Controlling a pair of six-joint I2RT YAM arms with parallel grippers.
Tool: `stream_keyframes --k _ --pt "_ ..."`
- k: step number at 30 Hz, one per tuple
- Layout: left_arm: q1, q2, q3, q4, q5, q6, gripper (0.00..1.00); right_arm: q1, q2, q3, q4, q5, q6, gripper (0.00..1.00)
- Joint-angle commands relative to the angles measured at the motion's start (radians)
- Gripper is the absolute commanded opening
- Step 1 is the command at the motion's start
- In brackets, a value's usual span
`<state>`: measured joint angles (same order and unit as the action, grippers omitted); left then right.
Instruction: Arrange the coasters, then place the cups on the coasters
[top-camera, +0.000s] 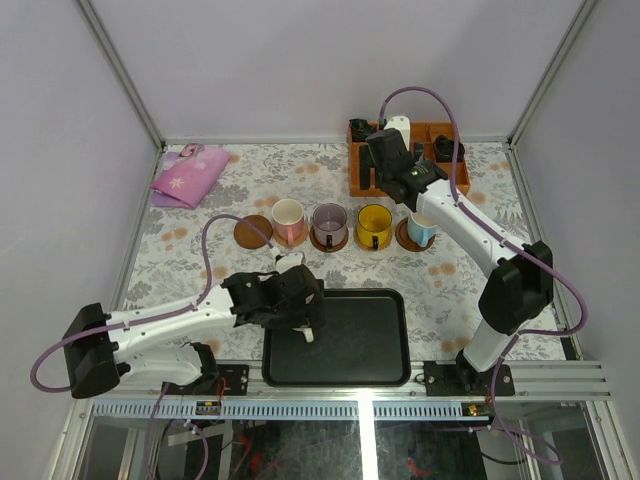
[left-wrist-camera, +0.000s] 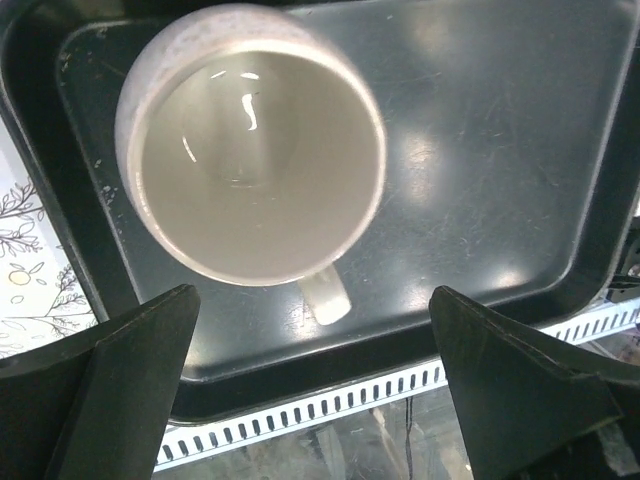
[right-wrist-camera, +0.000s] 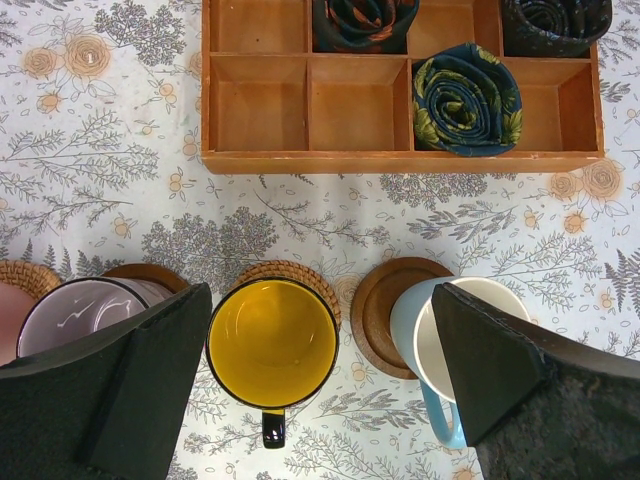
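The left gripper lowers and closes on the cream cup's handle below its spread fingers next, since that handle sticks out clear of the cup's rim.
A cream cup stands upright on the black tray. My left gripper hangs open above it, its fingers apart from the cup; in the top view the left gripper covers most of that cup. In the row of coasters, the dark wood coaster at the left is bare. The pink-handled cup, mauve cup, yellow cup and light-blue cup each sit on a coaster. My right gripper is open above the yellow and blue cups, holding nothing.
An orange compartment box with dark rolled bundles stands behind the row of cups. A pink cloth lies at the back left. The tray lies at the near edge of the table, between the arm bases.
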<state>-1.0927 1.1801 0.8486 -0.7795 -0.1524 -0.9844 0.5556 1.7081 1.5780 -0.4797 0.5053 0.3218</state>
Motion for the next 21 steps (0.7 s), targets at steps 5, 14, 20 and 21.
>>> stream_keyframes --k 5,14,20,21 --pt "-0.01 -0.014 -0.078 -0.049 -0.007 -0.122 1.0 0.003 -0.031 0.026 0.026 0.016 0.002 0.99" --pt "-0.009 -0.016 -0.116 -0.075 -0.049 -0.183 0.74 0.004 0.009 0.061 0.001 -0.017 0.016 0.99" --pt "-0.009 -0.026 -0.124 -0.074 -0.1 -0.18 0.53 0.004 0.012 0.061 0.005 -0.021 0.017 0.99" --pt "-0.008 -0.022 -0.125 -0.072 -0.099 -0.176 0.53 0.003 0.01 0.06 0.004 -0.021 0.018 0.99"
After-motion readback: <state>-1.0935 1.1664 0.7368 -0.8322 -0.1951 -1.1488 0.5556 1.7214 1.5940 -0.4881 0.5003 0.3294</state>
